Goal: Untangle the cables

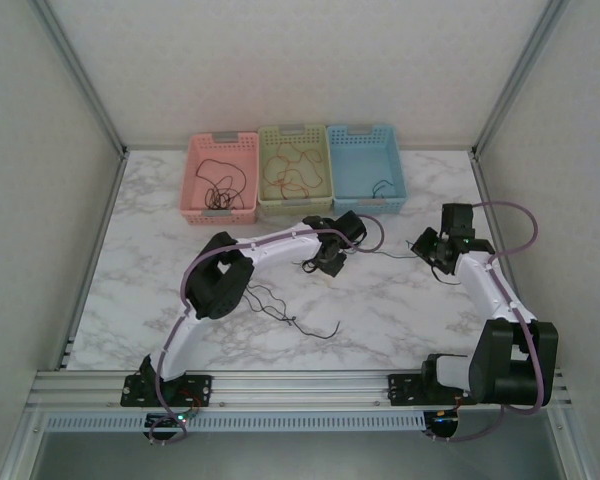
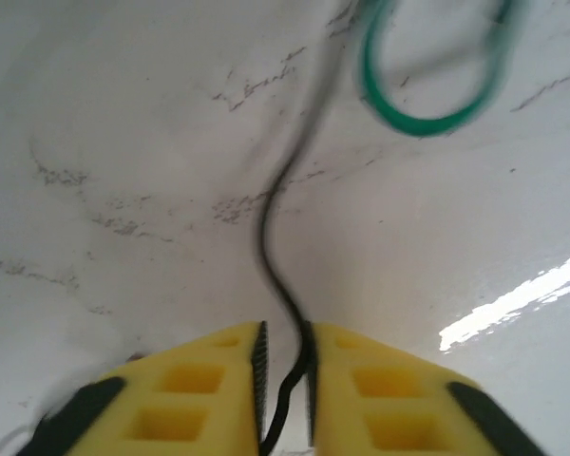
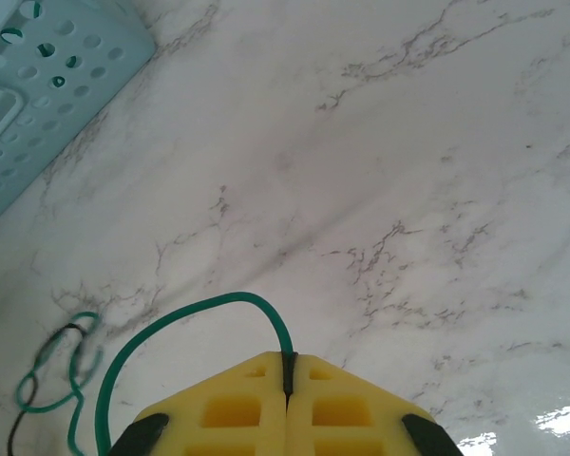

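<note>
My right gripper holds the end and next needs to lift it, swing outward over the blue basket (image 3: 49,95), already holding a teal-green cable (image 3: 190,309), and let go. The basket stands outward of my right gripper.
My left gripper (image 1: 329,264) hovers low over the table's middle. In the left wrist view its yellow fingers (image 2: 283,332) stand a narrow gap apart, and a thin black cable (image 2: 275,218) runs up between them along the right pad. The gap is wider than the cable. Beyond it, blurred, lies a loop of teal-green cable (image 2: 423,123). My right gripper (image 1: 432,250) is shut on the end of the teal-green cable (image 3: 190,309), which arcs left to a small knot with a black strand (image 3: 57,370). A thin cable (image 1: 390,253) lies between the two grippers.
A loose black cable (image 1: 280,305) sprawls on the marble in front of the left arm. Three baskets stand at the back: pink (image 1: 196,180) and green (image 1: 325,172) with cables inside, and blue (image 1: 366,165), whose corner (image 3: 38,85) shows in the right wrist view.
</note>
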Available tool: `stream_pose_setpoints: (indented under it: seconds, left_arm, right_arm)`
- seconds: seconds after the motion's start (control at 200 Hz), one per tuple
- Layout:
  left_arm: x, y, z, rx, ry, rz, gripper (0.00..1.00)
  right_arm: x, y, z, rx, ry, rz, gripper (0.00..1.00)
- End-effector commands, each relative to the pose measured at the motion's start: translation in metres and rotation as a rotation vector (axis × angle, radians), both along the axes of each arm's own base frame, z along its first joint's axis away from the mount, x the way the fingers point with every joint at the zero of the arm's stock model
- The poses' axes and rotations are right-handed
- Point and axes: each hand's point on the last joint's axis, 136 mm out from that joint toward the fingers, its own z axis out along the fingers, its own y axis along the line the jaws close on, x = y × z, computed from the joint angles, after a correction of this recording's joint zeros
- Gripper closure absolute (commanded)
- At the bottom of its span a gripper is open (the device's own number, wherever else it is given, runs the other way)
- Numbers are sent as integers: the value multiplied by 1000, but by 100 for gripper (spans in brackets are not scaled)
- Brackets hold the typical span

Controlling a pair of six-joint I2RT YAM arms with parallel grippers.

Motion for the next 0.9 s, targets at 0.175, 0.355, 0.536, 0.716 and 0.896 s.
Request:
stream_pose_setpoints:
  seconds: [0.175,0.355,0.536,0.716,0.896]
  left_arm:
    - [-4,55,35,36,-82,107,100]
    - [-16,128,64,55,-139,252,100]
    - [-34,197,84,-22,-144,412,100]
    - [-39,192,97,-121,-151,410,100]
    - [-39,194,101,-128,-160,413,100]
  right_arm:
    - [-4,-11,0,-76,-1,-13,100]
    - [-14,-40,-1,-177,26,-117,100]
    - [-13,-46,-2,-153,18,-152,100]
    - [3,-17,20,-11,-111,-75,100]
    - [14,2,76,38,-252,-1,100]
